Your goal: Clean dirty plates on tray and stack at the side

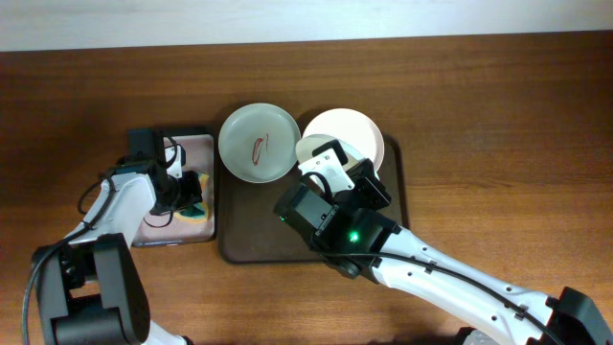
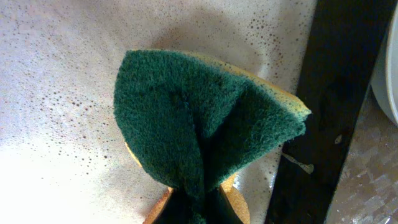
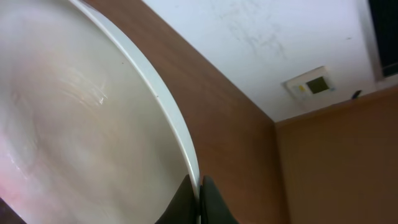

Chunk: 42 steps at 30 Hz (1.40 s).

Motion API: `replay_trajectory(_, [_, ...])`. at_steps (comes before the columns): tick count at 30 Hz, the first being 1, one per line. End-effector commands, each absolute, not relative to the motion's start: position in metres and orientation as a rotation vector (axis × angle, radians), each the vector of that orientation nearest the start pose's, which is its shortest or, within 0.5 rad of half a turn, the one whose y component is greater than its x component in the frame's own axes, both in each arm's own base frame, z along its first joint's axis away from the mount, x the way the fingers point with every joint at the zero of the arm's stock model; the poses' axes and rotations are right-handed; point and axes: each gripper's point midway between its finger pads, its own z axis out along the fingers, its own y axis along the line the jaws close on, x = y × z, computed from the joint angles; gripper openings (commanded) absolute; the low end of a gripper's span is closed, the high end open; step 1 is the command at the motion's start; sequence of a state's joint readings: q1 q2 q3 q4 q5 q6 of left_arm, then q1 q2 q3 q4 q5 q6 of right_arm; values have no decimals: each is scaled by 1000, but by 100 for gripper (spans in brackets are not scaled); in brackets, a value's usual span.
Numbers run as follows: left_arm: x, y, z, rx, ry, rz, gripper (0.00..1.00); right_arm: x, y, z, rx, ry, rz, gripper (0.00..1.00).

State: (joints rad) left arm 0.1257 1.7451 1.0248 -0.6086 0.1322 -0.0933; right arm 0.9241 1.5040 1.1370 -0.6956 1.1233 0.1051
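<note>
I will next move my right gripper to the right in the overhead view, past the brown tray (image 1: pixel 254 240). Then I will level the plate and lower it onto the table.
The dark brown tray (image 1: pixel 254 240) lies mid-table. A pale green plate (image 1: pixel 257 144) with a red smear rests on its back left corner. A white plate (image 1: pixel 356 129) rests at its back right. My right gripper (image 1: pixel 321 171) is shut on the rim of a second white plate (image 1: pixel 312 149), held tilted above the tray. In the right wrist view the fingers (image 3: pixel 199 198) pinch that plate's rim (image 3: pixel 81 124), and a faint pink tinge shows low on it. My left gripper (image 1: pixel 188 195) is shut on a green-and-yellow sponge (image 2: pixel 199 124), with its fingers (image 2: pixel 198 208) over the small tray.
The small pinkish tray (image 1: pixel 196 149) with a black rim (image 2: pixel 323 124) sits left of the brown tray, and its surface (image 2: pixel 50 93) is speckled with small dark spots. Bare wooden table (image 1: pixel 498 115) lies to the right and behind.
</note>
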Motion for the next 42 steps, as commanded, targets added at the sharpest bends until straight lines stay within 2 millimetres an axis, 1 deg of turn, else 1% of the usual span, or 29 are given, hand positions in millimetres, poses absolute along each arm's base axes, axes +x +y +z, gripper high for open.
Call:
replay_trajectory(1, [352,19,21,-262,2871,-208,0,320,161,241,-427,1938,-877,4])
replay_trajectory(3, [352,19,21,-262,2871,-207,0,320,161,240,-403,1942,-859,4])
replay_trajectory(5, [352,19,21,-262,2871,-207,0,322,160,235,-359,1971,-803,4])
replay_trajectory(6, [352,19,21,-262,2871,-208,0,324,161,230,-346,2001,-762,4])
replay_trajectory(9, [352,19,21,-262,2871,-207,0,331,161,205,-271,2146,-569,4])
replay_trajectory(10, [352,18,21,-260,2872,-208,0,334,158,198,-224,2194,-504,4])
replay_trajectory(12, [352,18,21,-259,2872,-210,0,341,147,189,-135,2260,-424,4])
replay_trajectory(14, [352,18,21,-258,2873,-209,0,350,123,180,3,2340,-339,4])
replay_trajectory(15, [352,18,21,-259,2872,-209,0,354,113,176,43,2369,-309,4])
replay_trajectory(17, [352,18,21,-259,2872,-209,0,361,86,166,173,2437,-232,4])
replay_trajectory(20, [351,18,21,-259,2873,-209,0,366,32,153,441,2515,-104,4])
replay_trajectory(22, [351,18,21,-259,2875,-208,0,367,4,149,563,2525,-40,4])
replay_trajectory(24, [351,18,21,-259,2874,-209,0,364,-34,146,726,2517,23,4])
replay_trajectory(26, [351,18,21,-259,2875,-209,0,357,-63,141,846,2507,39,4])
replay_trajectory(28, [351,18,21,-259,2874,-208,0,345,-94,131,977,2508,24,4])
replay_trajectory(29, [351,18,21,-259,2874,-208,0,341,-103,127,1013,2514,19,4])
replay_trajectory(31, [351,18,21,-259,2875,-209,0,335,-119,115,1029,2549,17,4])
replay_trajectory(32, [351,18,21,-259,2875,-209,0,333,-126,107,1046,2566,9,4])
replay_trajectory(34, [351,18,21,-259,2874,-208,0,329,-132,93,1067,2603,-1,4])
replay_trajectory(37, [351,18,21,-259,2876,-209,0,327,-132,79,1089,2647,-2,4])
replay_trajectory(40, [351,18,21,-259,2876,-209,0,325,-131,71,1100,2673,-1,4])
replay_trajectory(42, [351,18,21,-259,2876,-209,0,327,-127,71,1090,2675,30,12])
